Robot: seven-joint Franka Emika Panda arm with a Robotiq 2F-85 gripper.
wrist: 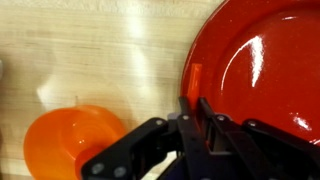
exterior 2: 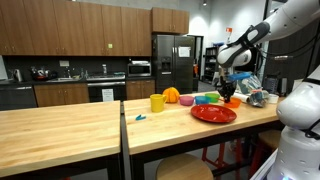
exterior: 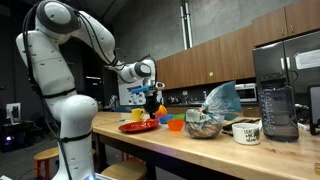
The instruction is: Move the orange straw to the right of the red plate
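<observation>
The counter is bare above and to the left in the wrist view. My gripper should next move off the red plate's rim and down to release the straw (wrist: 194, 78).
My gripper (wrist: 196, 108) is shut on the orange straw (wrist: 194, 78), which sticks out past the fingertips. In the wrist view the straw is over the rim of the glossy red plate (wrist: 262, 60), at the plate's left edge in that picture. In both exterior views the gripper (exterior: 152, 98) (exterior 2: 228, 92) hangs just above the wooden counter at the edge of the red plate (exterior: 137, 126) (exterior 2: 213, 113). The straw is just a thin orange stick by the fingers in the second exterior view.
A small orange cup (wrist: 70, 140) stands beside the plate, close to the fingers. A yellow cup (exterior 2: 156, 102), an orange ball (exterior 2: 171, 96) and several coloured cups (exterior: 175, 122) stand nearby. A bag-covered bowl (exterior: 208, 112), a mug (exterior: 246, 131) and a large water bottle (exterior: 276, 100) stand further along the counter.
</observation>
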